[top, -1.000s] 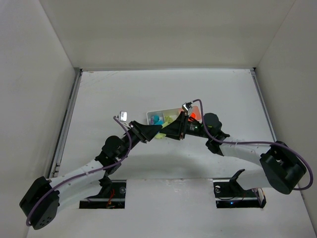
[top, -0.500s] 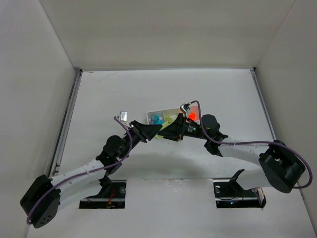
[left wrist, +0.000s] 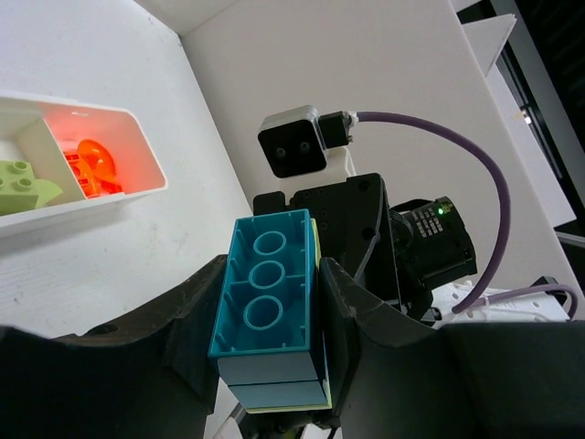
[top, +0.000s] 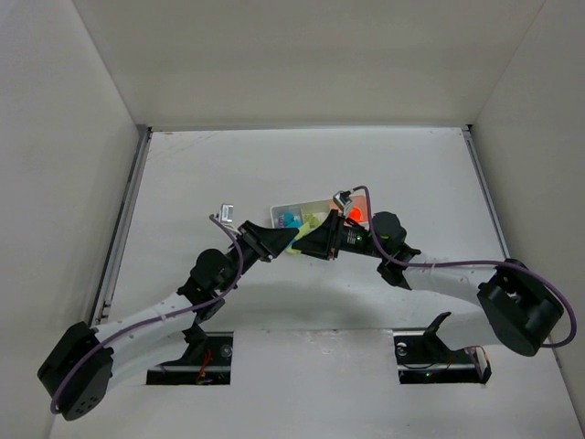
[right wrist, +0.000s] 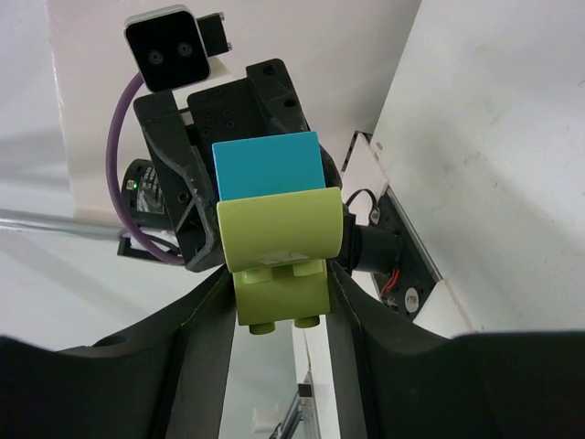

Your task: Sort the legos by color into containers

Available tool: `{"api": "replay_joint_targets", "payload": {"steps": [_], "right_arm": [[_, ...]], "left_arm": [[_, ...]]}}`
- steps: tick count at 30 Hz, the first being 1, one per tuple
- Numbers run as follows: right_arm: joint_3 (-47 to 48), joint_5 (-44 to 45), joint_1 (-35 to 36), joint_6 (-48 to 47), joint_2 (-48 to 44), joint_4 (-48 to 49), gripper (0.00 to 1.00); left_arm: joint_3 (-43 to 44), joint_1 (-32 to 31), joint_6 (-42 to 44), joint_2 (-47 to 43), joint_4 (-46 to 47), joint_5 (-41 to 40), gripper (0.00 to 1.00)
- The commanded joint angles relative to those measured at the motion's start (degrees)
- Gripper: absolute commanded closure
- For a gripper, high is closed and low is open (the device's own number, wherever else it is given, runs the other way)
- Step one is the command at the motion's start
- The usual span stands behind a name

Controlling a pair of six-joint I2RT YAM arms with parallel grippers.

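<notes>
Next, the right gripper pulls away from the teal stack, then swings outward over the white tray's middle section, fingers tilting down, since yellow-green bricks already lie there.
My left gripper is shut on a teal-blue brick stack, hollow underside facing the camera. A light yellow-green brick is pressed against it, and my right gripper is shut on a second yellow-green brick. The teal stack shows just behind it. In the top view both grippers meet nose to nose just in front of the white tray. The tray holds teal bricks on the left, yellow-green ones in the middle and an orange-red one on the right.
The tray's right end with the orange-red brick and a yellow-green brick lies past my left fingers. White walls enclose the table on three sides. The right arm's camera faces my left wrist.
Both arms have shifted very slightly left. The two grippers stay shut on their bricks.
</notes>
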Motion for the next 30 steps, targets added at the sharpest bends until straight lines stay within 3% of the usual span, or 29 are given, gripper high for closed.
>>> {"api": "replay_joint_targets", "payload": {"steps": [1,5,11,20,25,30], "right_arm": [[-0.07,0.43,0.81,-1.31,-1.08,3.52,0.62],[-0.42,0.25,0.81,-1.22,-1.08,3.43,0.71],[-2.17,-0.10,0.63,-2.01,-2.66,3.16,0.72],[-5.95,-1.15,0.19,-2.71,-7.05,2.99,0.72],[-7.10,-0.28,-3.14,-5.61,-8.64,-1.05,0.71],[-1.40,5.24,-7.10,-14.21,-6.27,-11.31,0.71]], "left_arm": [[1.66,0.39,-0.30,0.07,1.87,0.08,0.88],[1.84,1.70,0.23,-1.68,-1.72,-0.27,0.90],[1.31,7.94,0.23,-5.37,-7.53,2.36,0.93],[0.78,13.66,-0.12,-6.61,-8.94,5.79,0.93],[1.84,13.75,-0.12,-4.76,-7.71,6.32,0.93],[2.80,13.58,0.84,-4.94,-7.53,5.79,0.92]]}}
